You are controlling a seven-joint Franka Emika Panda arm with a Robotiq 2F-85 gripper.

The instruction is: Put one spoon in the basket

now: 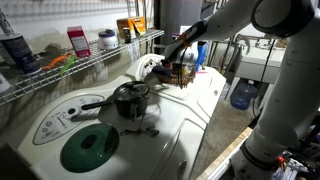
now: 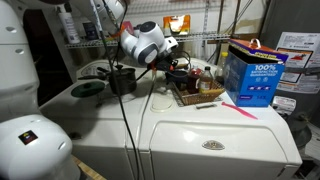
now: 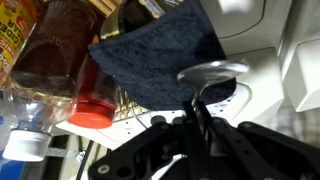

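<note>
The bowl of the metal spoon already hangs over the dark blue cloth at the brown basket [image 2: 201, 95], so my gripper needs to go down a little toward that cloth to release the spoon.
My gripper [image 3: 198, 125] is shut on a metal spoon [image 3: 213, 71], whose bowl sticks out past the fingertips. In both exterior views the gripper [image 1: 180, 60] [image 2: 172, 62] hangs just above the small brown basket [image 1: 183, 78] [image 2: 201, 95] on the white dryer top. In the wrist view a dark blue cloth [image 3: 160, 55] lies right behind the spoon, with bottles [image 3: 45, 60] to its left. The basket's rim is not clear in the wrist view.
A dark pot [image 1: 128, 100] [image 2: 122, 78] and a green lid [image 1: 88, 148] sit on the dryer. A blue box [image 2: 250, 72] stands beside the basket, with a pink utensil [image 2: 238, 108] in front. A white wire shelf [image 1: 90, 60] holds bottles and boxes.
</note>
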